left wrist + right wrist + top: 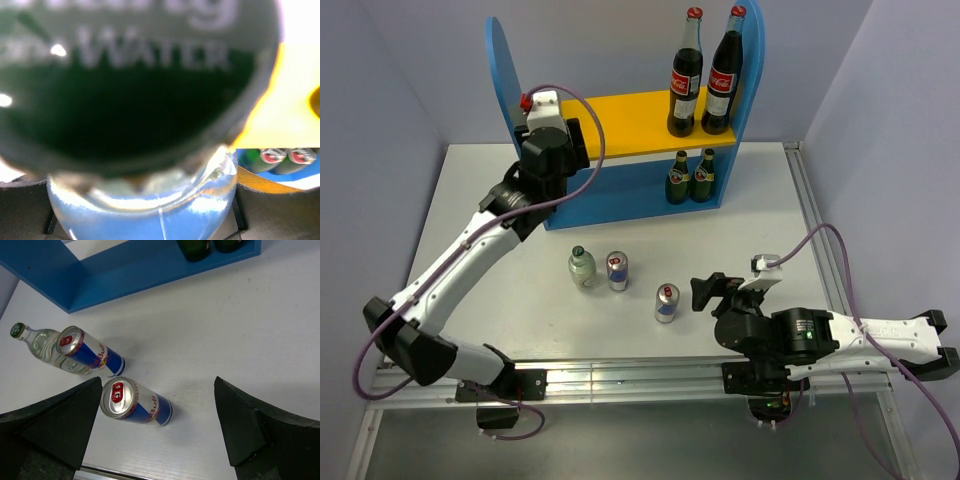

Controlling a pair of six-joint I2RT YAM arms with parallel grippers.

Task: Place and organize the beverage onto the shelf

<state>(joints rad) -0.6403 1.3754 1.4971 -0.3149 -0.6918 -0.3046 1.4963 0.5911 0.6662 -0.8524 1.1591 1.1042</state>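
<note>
My left gripper carries the clear water bottle outward onto the yellow board's end opposite the cola bottles (pixel 686 75) next, since that end is empty.
My left gripper (pixel 563 140) is at the left part of the blue shelf (pixel 503 60), by the yellow upper board (pixel 630 110). In the left wrist view it (pixel 145 222) is shut on a clear water bottle (pixel 145 210) whose green cap (pixel 125 100) fills the frame. Two cola bottles (pixel 686 75) stand at the board's right end. Two dark green bottles (pixel 678 178) stand below them. On the table are a clear green-capped bottle (pixel 581 267) and two blue-silver cans (pixel 617 270) (pixel 667 302). My right gripper (pixel 713 291) (pixel 155 425) is open, with the nearer can (pixel 135 402) next to its left finger.
The shelf's blue base (pixel 125 270) runs across the top of the right wrist view. An aluminium rail (pixel 620 378) borders the table's near edge and another (pixel 810 210) its right side. Purple cables loop over both arms.
</note>
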